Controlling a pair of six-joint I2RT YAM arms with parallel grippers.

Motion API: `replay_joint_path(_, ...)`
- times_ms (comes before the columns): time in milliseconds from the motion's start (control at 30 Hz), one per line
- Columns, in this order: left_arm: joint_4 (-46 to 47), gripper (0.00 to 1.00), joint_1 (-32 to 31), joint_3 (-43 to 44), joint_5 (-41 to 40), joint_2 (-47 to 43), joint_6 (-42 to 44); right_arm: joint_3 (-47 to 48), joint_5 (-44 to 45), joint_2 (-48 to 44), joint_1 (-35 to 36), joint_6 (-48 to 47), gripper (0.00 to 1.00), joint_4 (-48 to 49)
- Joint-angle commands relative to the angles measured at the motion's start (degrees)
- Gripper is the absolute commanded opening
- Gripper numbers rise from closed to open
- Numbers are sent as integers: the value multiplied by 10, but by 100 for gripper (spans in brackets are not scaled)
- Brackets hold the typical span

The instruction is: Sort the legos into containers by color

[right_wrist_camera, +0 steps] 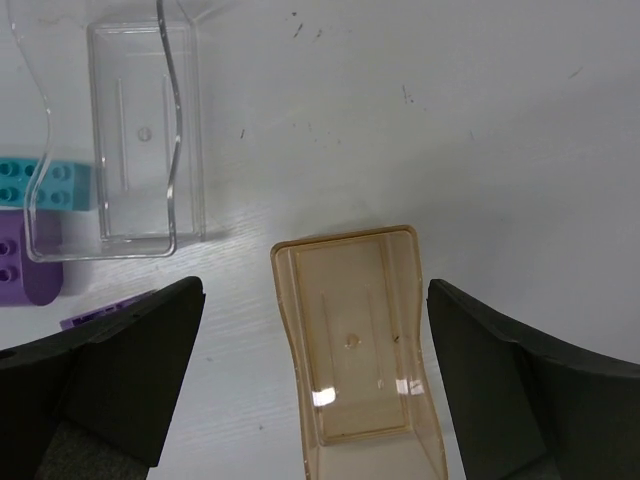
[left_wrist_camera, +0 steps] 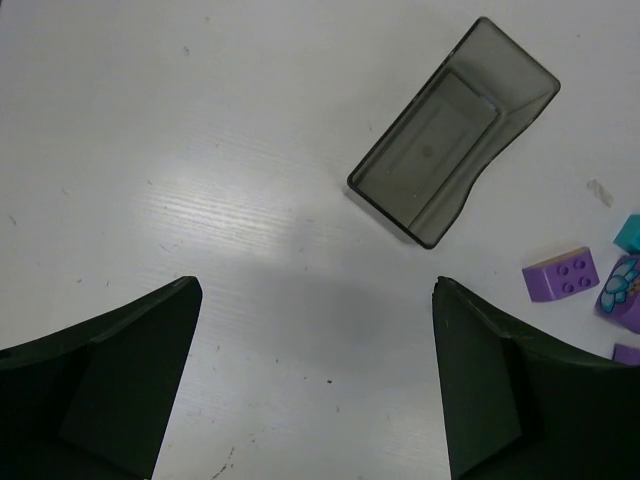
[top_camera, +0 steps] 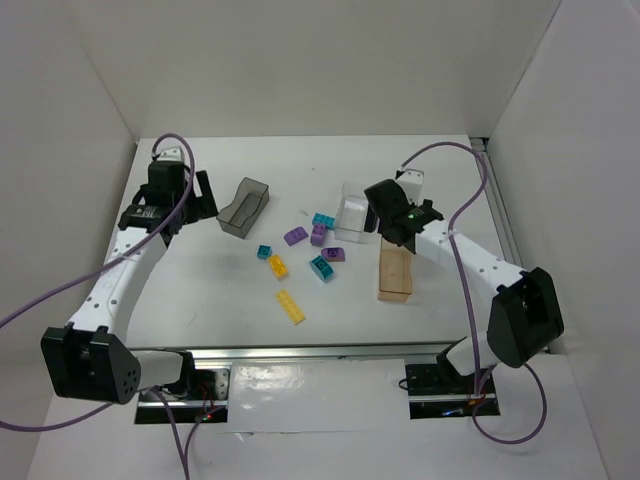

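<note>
The near teal brick lies at a slant, so the robot's right gripper next needs to swing back and to the left in the top view, then turn and lower over the brick.
The smoky dark grey bin (top_camera: 243,208) stands at the back left, the clear bin (top_camera: 352,212) at the back middle, and the tan-orange bin (top_camera: 395,273) to the right. All three look empty. Loose legos lie between them: teal (top_camera: 323,219), purple (top_camera: 295,236) and yellow (top_camera: 290,306) among several. My left gripper (top_camera: 207,197) is open and empty over bare table, just left of the grey bin (left_wrist_camera: 452,132). My right gripper (top_camera: 388,228) is open and empty above the tan bin (right_wrist_camera: 355,340), with the clear bin (right_wrist_camera: 140,150) beyond it.
White walls close in the table on the left, back and right. A purple lego (left_wrist_camera: 562,274) lies right of the grey bin. A teal lego (right_wrist_camera: 40,185) and a purple one (right_wrist_camera: 25,265) lie against the clear bin's left side.
</note>
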Motion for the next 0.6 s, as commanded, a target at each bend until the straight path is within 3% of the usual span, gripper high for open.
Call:
replay_joint_path(0,-25,100,1,20,19,-6,27,15,-17,-17,11,-10,100,28)
replay_joint_path(133,-25,100,1,9,35,-20,65,9,-85,-34,23,-56,100,75)
replay_joint_path(300,-25,100,12,9,27,-47,33,15,-143,-8,67,-88,100,87)
replay_joint_path(567,-32,100,12,-1,127,-73,10,-1,-192,47,199,-162,100,158)
